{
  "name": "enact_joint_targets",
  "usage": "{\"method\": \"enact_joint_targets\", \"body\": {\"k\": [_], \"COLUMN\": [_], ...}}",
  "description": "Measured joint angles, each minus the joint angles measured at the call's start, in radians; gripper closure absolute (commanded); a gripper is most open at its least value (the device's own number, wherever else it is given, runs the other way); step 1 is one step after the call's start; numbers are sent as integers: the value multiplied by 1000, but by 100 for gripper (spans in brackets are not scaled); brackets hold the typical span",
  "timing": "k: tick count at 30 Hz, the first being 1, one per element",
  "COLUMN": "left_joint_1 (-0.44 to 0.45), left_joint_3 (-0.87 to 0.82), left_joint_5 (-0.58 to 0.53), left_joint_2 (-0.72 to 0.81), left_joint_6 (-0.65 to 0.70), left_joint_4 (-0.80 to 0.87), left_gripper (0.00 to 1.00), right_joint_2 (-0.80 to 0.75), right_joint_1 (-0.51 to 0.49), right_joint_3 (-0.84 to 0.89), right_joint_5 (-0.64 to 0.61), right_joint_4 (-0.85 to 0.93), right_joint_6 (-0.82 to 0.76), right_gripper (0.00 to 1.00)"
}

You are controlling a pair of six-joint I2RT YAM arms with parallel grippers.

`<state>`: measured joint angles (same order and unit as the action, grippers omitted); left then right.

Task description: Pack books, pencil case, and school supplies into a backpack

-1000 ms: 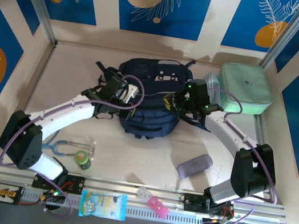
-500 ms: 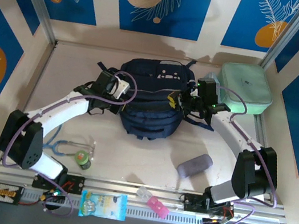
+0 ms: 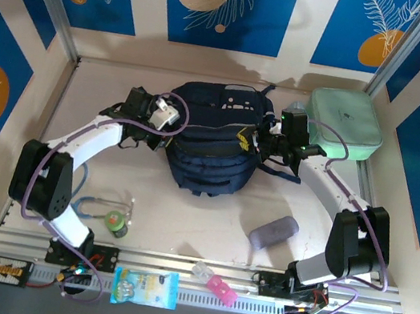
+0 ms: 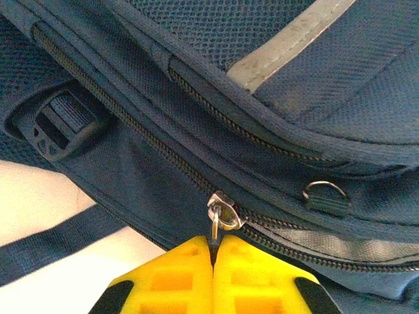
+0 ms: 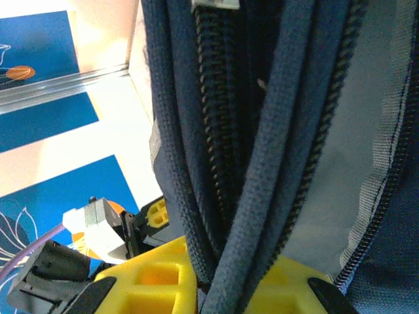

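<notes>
I will next pull my left gripper outward along the side of the backpack to the zip's far end by the buckle (image 4: 39, 34) and let go of the pull (image 4: 216, 226), because the teeth there are still closed.
The navy backpack (image 3: 213, 137) lies flat at the middle back of the table. My left gripper (image 3: 173, 124) is at its left side, shut on the metal zipper pull (image 4: 216, 226); the yellow fingertips (image 4: 190, 268) pinch the tab right below the slider. In that wrist view the zip of the backpack (image 4: 262, 111) looks parted to the right of the slider. At the bag's right side my right gripper (image 3: 250, 140) is shut on a bunched edge of the backpack (image 5: 262, 131), piping and zip tape squeezed between its pads. The grey oblong pencil case (image 3: 273, 232) lies at the near right. The books are out of view.
A mint-green square case (image 3: 345, 122) sits at the back right corner. A blue stethoscope (image 3: 91, 205) and a small green item (image 3: 117, 224) lie near left. A pink item (image 3: 214, 281) and a blue packet (image 3: 145, 286) rest on the front rail.
My left gripper has slid left and back along the backpack's side with the zipper pull in it. The right gripper has shifted slightly back while holding the bag's edge.
</notes>
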<state>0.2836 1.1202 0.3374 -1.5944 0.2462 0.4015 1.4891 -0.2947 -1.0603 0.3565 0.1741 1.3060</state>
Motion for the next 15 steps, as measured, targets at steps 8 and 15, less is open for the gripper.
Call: {"method": "enact_joint_targets", "body": {"k": [8, 15], "left_joint_1": [-34, -51], "left_joint_3": [177, 338], "left_joint_5": [0, -15], "left_joint_2": [-152, -305], "left_joint_6": [158, 225], "left_joint_4": [99, 150], "left_gripper": [100, 100], "right_joint_2": [8, 21], "right_joint_1": [9, 20], "right_joint_3": [-8, -8], "right_joint_5": [26, 51], "right_joint_4": [1, 3], "right_joint_6": [-53, -98], "right_gripper": [87, 87]}}
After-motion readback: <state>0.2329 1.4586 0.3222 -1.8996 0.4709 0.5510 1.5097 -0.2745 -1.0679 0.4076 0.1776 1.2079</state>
